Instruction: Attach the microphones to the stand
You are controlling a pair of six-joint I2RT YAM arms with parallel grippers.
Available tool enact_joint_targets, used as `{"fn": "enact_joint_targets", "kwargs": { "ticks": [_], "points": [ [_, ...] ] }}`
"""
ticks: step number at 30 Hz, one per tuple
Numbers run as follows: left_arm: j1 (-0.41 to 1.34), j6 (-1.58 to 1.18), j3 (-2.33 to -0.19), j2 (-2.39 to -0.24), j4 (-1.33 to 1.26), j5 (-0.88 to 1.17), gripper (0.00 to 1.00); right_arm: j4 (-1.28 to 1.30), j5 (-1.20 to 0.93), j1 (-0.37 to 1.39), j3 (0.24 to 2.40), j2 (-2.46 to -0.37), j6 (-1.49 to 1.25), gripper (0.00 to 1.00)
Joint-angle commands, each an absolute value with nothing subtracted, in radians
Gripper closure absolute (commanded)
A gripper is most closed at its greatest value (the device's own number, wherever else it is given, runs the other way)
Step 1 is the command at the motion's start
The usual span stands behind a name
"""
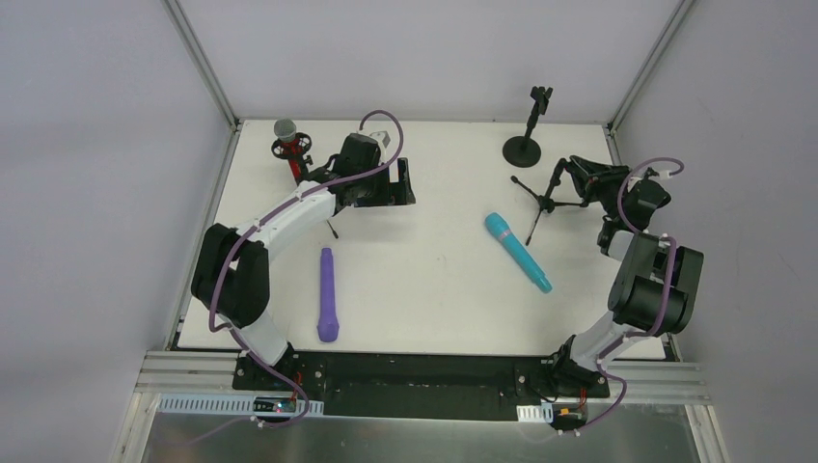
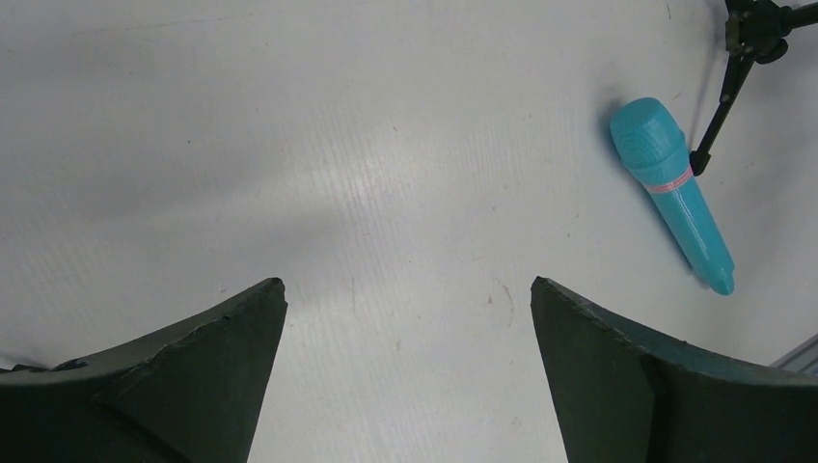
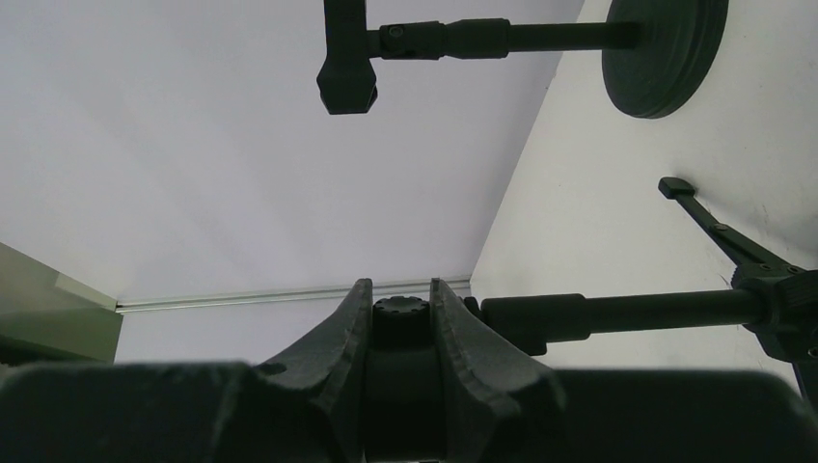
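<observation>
The tabletop's bare middle is to the left of my right gripper in the top view, so I will move this gripper that way and release the tripod stand.
A black tripod stand is at the right of the table, and my right gripper is shut on its top part; the right wrist view shows the jaws of that gripper clamped on the stand's knobbed head. The cyan microphone lies flat near the tripod and also shows in the left wrist view. The purple microphone lies left of centre. The red microphone with a grey head stands upright in a black holder at the back left. My left gripper hangs open over bare table.
A second black stand with a round base and a clip on top stands at the back right. Grey walls and metal posts close in the table on three sides. A tripod leg stretches across the table.
</observation>
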State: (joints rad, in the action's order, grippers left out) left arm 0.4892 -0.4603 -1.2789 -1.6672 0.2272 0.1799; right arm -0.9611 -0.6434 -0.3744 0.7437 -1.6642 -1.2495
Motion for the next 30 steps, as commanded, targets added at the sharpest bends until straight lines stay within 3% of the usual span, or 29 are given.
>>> {"fn": "enact_joint_targets", "kwargs": {
  "ticks": [1,8,19,30],
  "points": [
    [0.486,-0.446,-1.320,-1.669,0.229,0.199,0.03,-0.897,-0.631,-0.350,0.776,-1.618,-1.172,1.00],
    [0.486,-0.447,-1.326,-1.675,0.230,0.202,0.03,-0.938,-0.630,-0.333,0.873,-1.611,-1.240,1.00],
    [0.486,-0.444,-1.338,-1.656,0.244,0.191,0.03,-0.755,-0.618,-0.237,1.008,-1.455,-1.174,1.00],
    [0.486,-0.341,-1.307,-1.539,0.248,-0.008,0.01,-0.551,-0.533,0.060,0.999,-1.248,-1.036,1.00]
  ]
}}
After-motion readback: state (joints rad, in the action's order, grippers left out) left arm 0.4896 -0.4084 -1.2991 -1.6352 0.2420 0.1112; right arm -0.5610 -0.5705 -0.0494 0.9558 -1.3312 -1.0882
